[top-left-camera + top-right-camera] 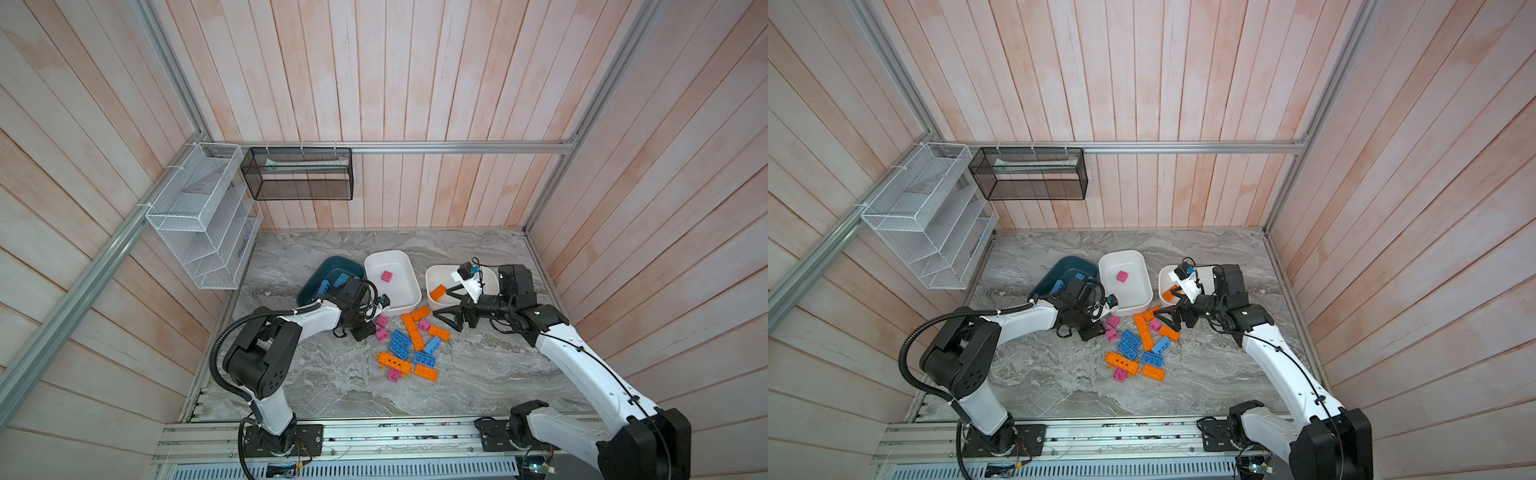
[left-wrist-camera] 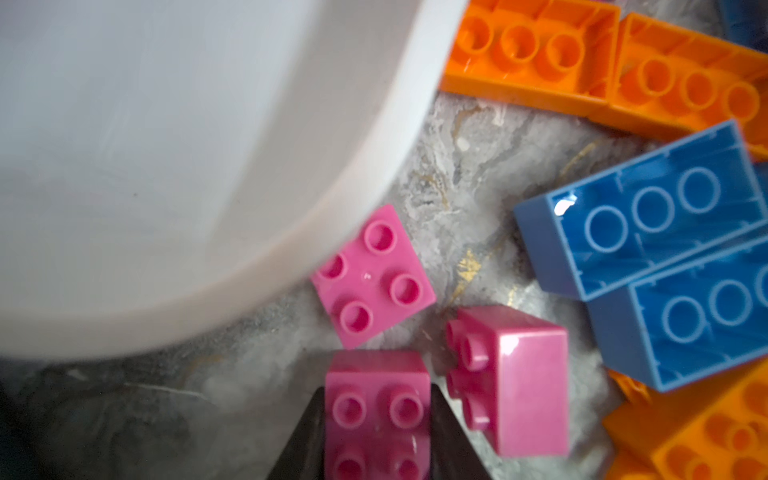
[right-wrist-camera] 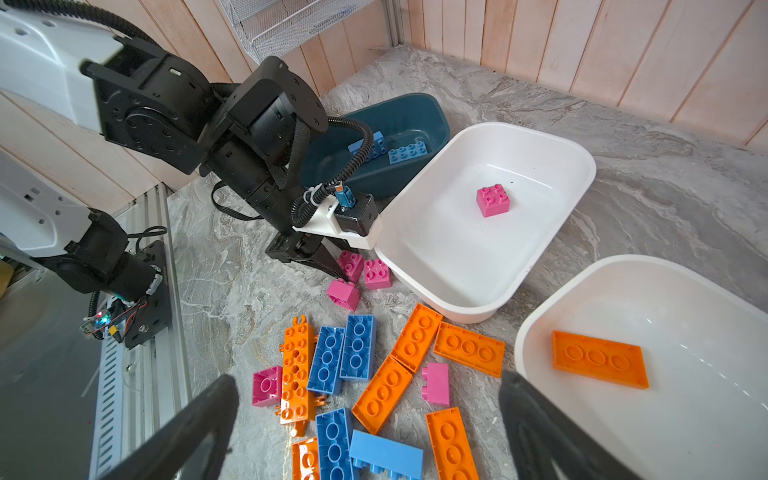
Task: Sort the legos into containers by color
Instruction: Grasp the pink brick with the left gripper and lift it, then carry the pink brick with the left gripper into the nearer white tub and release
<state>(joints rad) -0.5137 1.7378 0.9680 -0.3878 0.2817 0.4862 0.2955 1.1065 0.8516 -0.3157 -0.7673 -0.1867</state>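
Observation:
The middle white container [image 1: 399, 259] [image 2: 160, 136] with its pink lego stands outward. So my left gripper next lifts over the container's rim, reaches outward and releases this matching lego inside.
My left gripper [image 2: 377, 399] is shut on a pink lego [image 2: 376, 419], low by the middle white container [image 1: 399, 259]. Two more pink legos [image 2: 372, 275] [image 2: 519, 380] lie right beside it. That container holds one pink lego [image 1: 387, 276]. The dark teal container [image 1: 328, 266] holds blue legos [image 3: 409, 151]. The right white container [image 3: 623, 282] holds an orange lego [image 3: 598, 359]. My right gripper [image 3: 365, 380] hangs open above the mixed pile of blue, orange and pink legos [image 1: 411, 345], with nothing between its fingers.
A white wire-mesh rack [image 1: 199, 216] and a black mesh basket [image 1: 297, 174] hang on the back left walls. Wooden walls close in three sides. An aluminium rail [image 1: 374, 436] with both arm bases runs along the front edge.

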